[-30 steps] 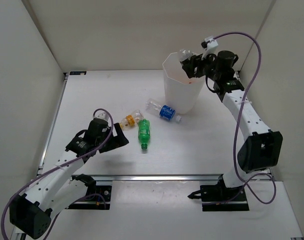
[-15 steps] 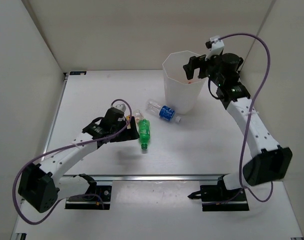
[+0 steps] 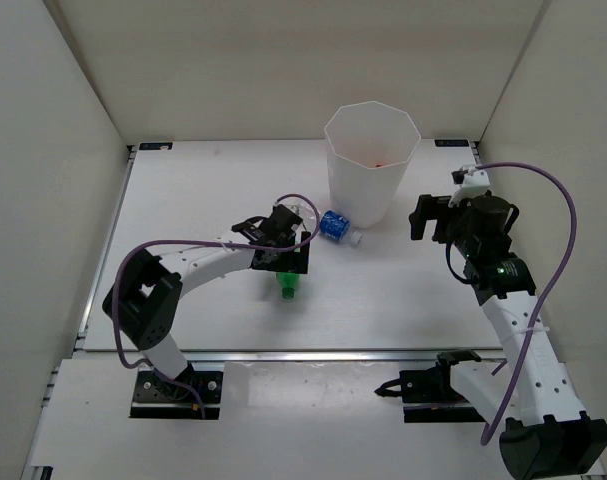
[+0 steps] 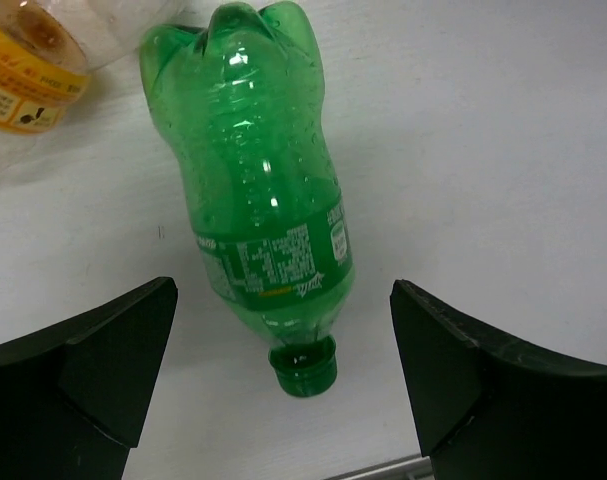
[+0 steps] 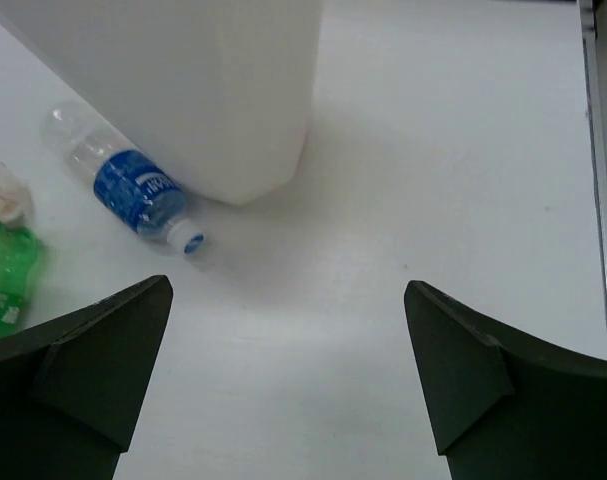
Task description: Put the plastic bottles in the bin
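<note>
My left gripper lowers over the green bottle's label (image 4: 278, 260) next and closes on its sides, since the bottle's narrow end already points between the open fingers.
A green bottle (image 4: 258, 190) lies on the table, cap (image 4: 303, 365) toward me. My left gripper (image 4: 283, 370) hangs open just above it, one finger on each side of the cap end and neither touching it. From above, only the bottle's cap end (image 3: 289, 286) shows below the left gripper (image 3: 283, 262). A clear bottle with a yellow-orange label (image 4: 23, 60) lies beside the green one. A blue-labelled bottle (image 3: 335, 225) lies against the foot of the white bin (image 3: 373, 130). My right gripper (image 3: 428, 222) hovers open and empty, right of the bin (image 5: 203, 90).
Something red (image 3: 379, 162) shows inside the bin. White walls close in the table on the left, back and right. A metal rail (image 3: 313, 354) runs along the near edge.
My right gripper opened at the bin's rim, then drew back to the near right. My left arm swung right and now stands over the green bottle.
</note>
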Controlling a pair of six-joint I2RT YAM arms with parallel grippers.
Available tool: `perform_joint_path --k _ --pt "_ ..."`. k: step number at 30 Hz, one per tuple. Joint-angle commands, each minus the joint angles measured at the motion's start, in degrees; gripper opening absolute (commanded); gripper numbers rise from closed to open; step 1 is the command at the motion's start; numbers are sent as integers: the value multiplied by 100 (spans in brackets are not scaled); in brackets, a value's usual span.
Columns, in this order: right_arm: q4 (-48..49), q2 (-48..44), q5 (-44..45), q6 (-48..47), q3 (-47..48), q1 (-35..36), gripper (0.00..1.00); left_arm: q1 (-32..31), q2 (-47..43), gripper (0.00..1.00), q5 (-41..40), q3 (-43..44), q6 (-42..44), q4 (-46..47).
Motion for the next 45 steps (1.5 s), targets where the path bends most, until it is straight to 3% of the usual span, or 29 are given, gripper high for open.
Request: perform_joint_path --k 1,9,12,17,23,27,30,34,38,41,44,45 --pt "-225 -461 -117 204 -174 -251 99 -89 170 99 -490 311 9 -20" --pt "-392 -1051 -407 204 -684 -252 97 -168 785 99 -859 232 -325 437" --pt "-506 -1165 -434 187 -790 -94 97 -256 1023 93 -965 337 -360 455" --pt "-734 -1236 -205 82 -808 99 96 -387 1094 64 -1070 495 -422 271" --pt "-858 -1349 41 -59 -886 29 95 -624 85 50 -886 294 -465 -133" --pt "-902 -1429 137 -94 -1018 -155 96 -652 -1144 55 -1228 415 -685 -38" --pt "-920 -1455 173 -77 -1229 -295 96 -423 -1621 54 -1132 767 -440 637" --pt "-954 -1394 418 116 -1397 -384 96 -230 -1228 54 -1396 1951 -150 1174" --pt "-1008 -1552 384 195 -1379 -332 96 -273 26 59 -1492 3472 70 1703" --pt "-920 -1710 367 327 -1537 -226 95 -291 1055 58 -1404 5385 158 1650" --pt "-894 -1737 366 494 -1537 -173 95 -335 2040 58 -1440 6382 264 1729" --pt "-867 -1771 358 477 -1546 -156 95 -291 2339 63 -1431 6784 194 1686"
